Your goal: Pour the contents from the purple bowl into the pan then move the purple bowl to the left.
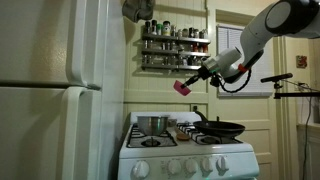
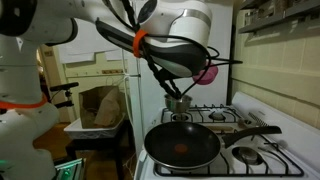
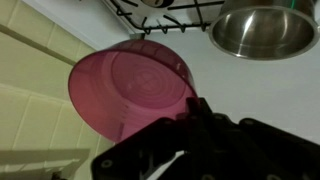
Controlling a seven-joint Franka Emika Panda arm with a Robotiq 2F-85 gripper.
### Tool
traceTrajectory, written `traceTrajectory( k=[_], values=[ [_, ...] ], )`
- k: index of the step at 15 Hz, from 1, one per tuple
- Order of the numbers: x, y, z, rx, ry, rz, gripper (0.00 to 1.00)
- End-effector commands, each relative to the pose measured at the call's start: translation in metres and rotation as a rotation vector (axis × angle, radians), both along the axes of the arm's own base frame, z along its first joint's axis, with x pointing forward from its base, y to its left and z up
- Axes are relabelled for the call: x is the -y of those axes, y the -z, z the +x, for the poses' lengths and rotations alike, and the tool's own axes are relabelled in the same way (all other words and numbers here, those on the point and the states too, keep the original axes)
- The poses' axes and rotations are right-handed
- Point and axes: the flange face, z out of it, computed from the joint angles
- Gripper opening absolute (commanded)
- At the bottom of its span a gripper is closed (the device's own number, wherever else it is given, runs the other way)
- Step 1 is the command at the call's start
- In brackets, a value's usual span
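Note:
I should next lower and level the tilted purple bowl, then release it onto the burner grate [image 2: 208,114] beside the steel pot, a clear spot.
My gripper [image 1: 190,82] is shut on the rim of the purple bowl [image 1: 182,88] and holds it high above the stove, tilted. In the wrist view the purple bowl [image 3: 128,88] fills the middle, and both dark fingers of the gripper [image 3: 190,108] show at its rim. The bowl [image 2: 208,73] peeks out behind the arm in an exterior view. The black pan [image 1: 220,128] sits on a front burner, with a small red speck inside it [image 2: 182,146]. The bowl is up and to the side of the pan, nearer the steel pot.
A shiny steel pot [image 1: 152,124] stands on a front burner and also shows in the wrist view [image 3: 262,28]. The white stove [image 1: 190,150] stands beside a tall white fridge [image 1: 60,90]. A spice shelf [image 1: 175,45] hangs on the wall behind.

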Motion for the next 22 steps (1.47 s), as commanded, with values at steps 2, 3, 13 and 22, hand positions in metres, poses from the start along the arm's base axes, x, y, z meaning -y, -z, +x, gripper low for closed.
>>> traceTrajectory(
  k=[2,3,13,22],
  values=[
    [0.002,0.029,0.039,-0.141,-0.182,-0.051,0.01],
    [-0.018,0.043,0.058,-0.129,-0.188,-0.055,0.01],
    [-0.056,0.109,0.109,-0.147,-0.401,-0.530,0.01],
    [-0.051,0.101,0.145,0.048,-0.549,-0.769,0.01]
  ],
)
